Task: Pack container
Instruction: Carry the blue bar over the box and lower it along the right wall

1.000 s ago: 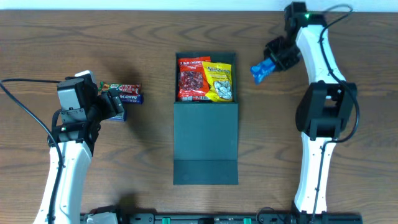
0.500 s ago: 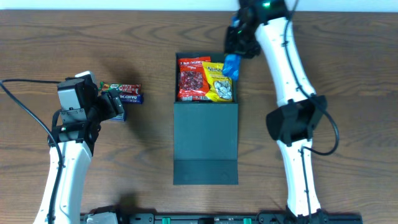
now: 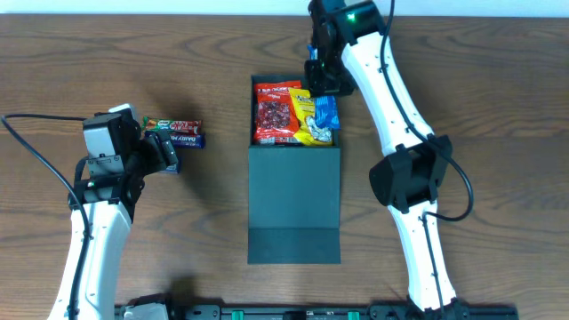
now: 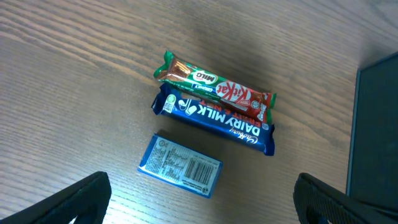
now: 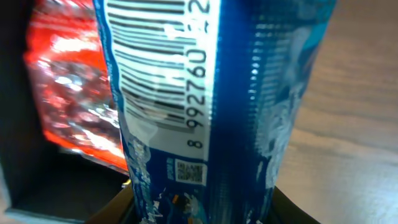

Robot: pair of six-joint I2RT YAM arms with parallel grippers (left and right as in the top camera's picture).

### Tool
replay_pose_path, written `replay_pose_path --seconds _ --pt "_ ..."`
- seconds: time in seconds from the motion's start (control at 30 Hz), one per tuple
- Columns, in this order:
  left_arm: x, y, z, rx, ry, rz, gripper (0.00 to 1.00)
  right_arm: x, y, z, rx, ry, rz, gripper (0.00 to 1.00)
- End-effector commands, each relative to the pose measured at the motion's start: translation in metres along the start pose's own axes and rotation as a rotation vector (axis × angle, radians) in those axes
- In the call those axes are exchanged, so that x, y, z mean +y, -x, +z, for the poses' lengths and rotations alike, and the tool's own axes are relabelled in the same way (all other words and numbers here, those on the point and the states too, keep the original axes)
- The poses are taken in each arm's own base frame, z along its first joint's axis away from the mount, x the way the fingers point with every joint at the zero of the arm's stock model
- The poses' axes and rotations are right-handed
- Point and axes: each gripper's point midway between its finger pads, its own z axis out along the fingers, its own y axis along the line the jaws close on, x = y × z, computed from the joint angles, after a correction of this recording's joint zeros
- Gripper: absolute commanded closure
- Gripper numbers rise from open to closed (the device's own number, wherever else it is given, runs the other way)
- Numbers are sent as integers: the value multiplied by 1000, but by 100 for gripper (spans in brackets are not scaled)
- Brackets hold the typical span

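I will next lower my right gripper and ease it back, then let go of the blue packet [image 3: 327, 113] beside the yellow one, because the container is below and back from the gripper.
The dark teal-green container [image 3: 294, 200] sits mid-table with its flap lid open toward me. Inside it lie a red snack packet [image 3: 276, 114] and a yellow packet [image 3: 308, 124]. My right gripper [image 3: 322, 80] is above the container's far right corner, shut on a blue packet [image 3: 327, 113] that hangs over the yellow one; it fills the right wrist view [image 5: 211, 112]. My left gripper [image 3: 165, 151] is open over the table, near a KitKat bar [image 4: 214, 87], a Dairy Milk bar [image 4: 214, 118] and a small blue box [image 4: 180, 165].
The container's edge [image 4: 376, 137] shows at the right of the left wrist view. The three left-side snacks lie close together on the wood table [image 3: 462, 80], left of the container.
My right arm swung left from the table's right side, carrying the blue packet to over the container's right side. The left arm has not moved.
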Motion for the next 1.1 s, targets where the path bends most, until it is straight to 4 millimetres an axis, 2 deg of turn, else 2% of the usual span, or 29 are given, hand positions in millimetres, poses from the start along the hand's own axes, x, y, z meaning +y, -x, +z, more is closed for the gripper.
replay_pose_path --seconds 0.0,0.17,0.53,0.6,0.63,0.67,0.7,0.8,0.9,1.0,1.07 --pt "-2 11 -3 -21 -3 -3 5 -5 -9 8 36 -33 57 99" --pt "-2 11 -3 -21 -3 -3 5 -8 -17 19 75 -49 153 98" --pt "-2 11 -3 -21 -3 -3 5 -7 -22 23 102 -44 170 98" --pt "-2 11 -3 -21 -3 -3 5 -7 -23 23 105 -45 170 83" --pt "-2 11 -3 -21 -3 -3 5 -7 -24 23 108 -46 170 67" --pt "-2 11 -3 -21 -3 -3 5 -7 -24 23 109 -47 170 41" --pt "-2 11 -3 -21 -3 -3 5 -7 -24 23 109 -47 170 27" --pt "-2 10 -3 -20 -3 -3 5 -4 -23 23 108 -27 171 14" --pt "-2 9 -3 -15 -2 -4 5 2 -24 22 118 10 185 11" --pt "-1 8 -3 -10 -1 -4 5 2 -23 18 110 13 205 13" --pt "-1 8 -3 -9 -1 -4 5 3 -17 8 76 24 208 22"
